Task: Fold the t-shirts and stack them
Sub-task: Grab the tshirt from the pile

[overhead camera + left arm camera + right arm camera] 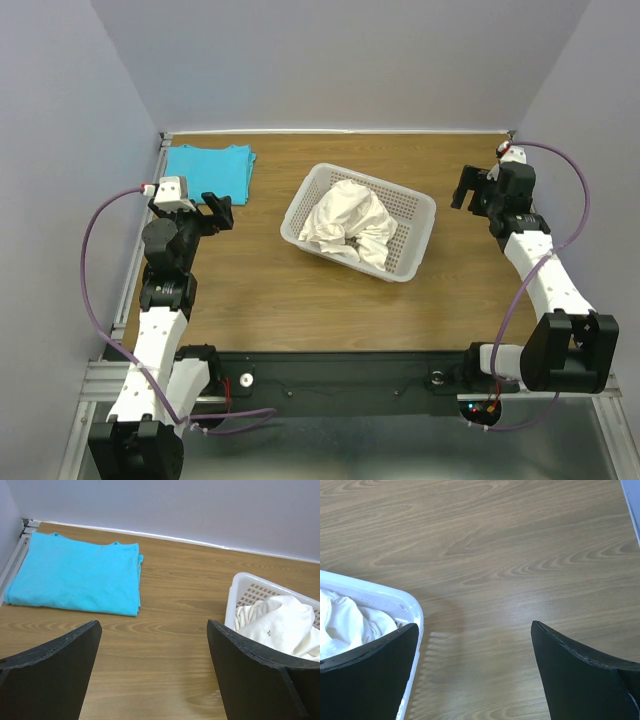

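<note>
The cream t-shirt's far folds are below my right gripper, to its left in the top view, so it needs to move over the basket (411, 206) and down onto them next.
The turquoise t-shirt (211, 169) lies folded flat at the table's far left corner; it also shows in the left wrist view (75, 575). The cream t-shirt (350, 223) lies crumpled inside the white basket (411, 206); it also shows in the left wrist view (277, 625) and in the right wrist view (342, 625). My left gripper (219, 211) is open and empty, raised just in front of the turquoise shirt. My right gripper (466, 187) is open and empty, raised to the right of the basket.
The white perforated basket (240, 587) stands mid-table, angled, its rim near my right gripper's left finger in the right wrist view (415, 611). Walls close the table at the back and both sides. Bare wood lies in front of the basket.
</note>
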`<state>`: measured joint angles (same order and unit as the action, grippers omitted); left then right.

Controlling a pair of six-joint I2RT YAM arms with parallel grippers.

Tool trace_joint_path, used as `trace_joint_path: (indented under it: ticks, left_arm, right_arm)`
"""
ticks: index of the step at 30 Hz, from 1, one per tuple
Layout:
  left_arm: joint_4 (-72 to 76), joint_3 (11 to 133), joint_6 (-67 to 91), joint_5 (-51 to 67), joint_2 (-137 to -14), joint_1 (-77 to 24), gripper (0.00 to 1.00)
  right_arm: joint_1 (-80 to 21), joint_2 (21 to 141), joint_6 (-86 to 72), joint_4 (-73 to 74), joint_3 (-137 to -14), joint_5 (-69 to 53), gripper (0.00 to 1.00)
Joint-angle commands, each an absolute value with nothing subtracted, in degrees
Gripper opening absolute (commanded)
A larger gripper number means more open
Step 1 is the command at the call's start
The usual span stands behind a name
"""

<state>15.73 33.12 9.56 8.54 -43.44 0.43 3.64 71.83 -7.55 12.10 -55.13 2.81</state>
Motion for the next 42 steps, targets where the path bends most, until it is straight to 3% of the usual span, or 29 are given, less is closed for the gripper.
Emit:
trace_joint_path:
  ticks: [1,6,7,10,12,17,24,42]
  left_arm:
    - [19.86,33.31,9.84,9.58,-43.59,0.17,0.99]
    - [19.86,33.75,10.11,12.57,-44.3,0.18,0.99]
    - [19.78,33.84,10.11,12.83,-44.56,0.18,0.99]
    - [19.69,33.93,10.02,13.53,-44.82,0.26,0.99]
    - [19.69,33.84,10.11,13.89,-44.91,0.18,0.99]
    - [19.42,33.75,10.11,14.06,-45.17,0.18,0.99]
    - [18.99,33.92,9.93,14.41,-45.61,0.18,0.99]
    - [19.25,34.98,9.84,18.99,-48.69,-2.55,0.99]
  right_arm:
    - [3.16,71.1,-5.64,9.23,-57.04,0.28,1.0]
    - [3.16,69.79,6.65,9.58,-57.57,-18.5,1.0]
    - [3.16,69.61,12.34,9.84,-57.57,-26.72,1.0]
    - [2.37,71.19,16.17,15.1,-60.02,-32.07,1.0]
    - [2.29,73.21,21.14,20.19,-62.13,-42.82,1.0]
    - [0.09,77.25,20.48,24.78,-63.46,-51.84,1.0]
    - [-11.42,88.05,17.14,26.19,-70.48,-41.92,1.0]
    - [-18.28,101.33,11.61,28.83,-85.86,-33.22,1.0]
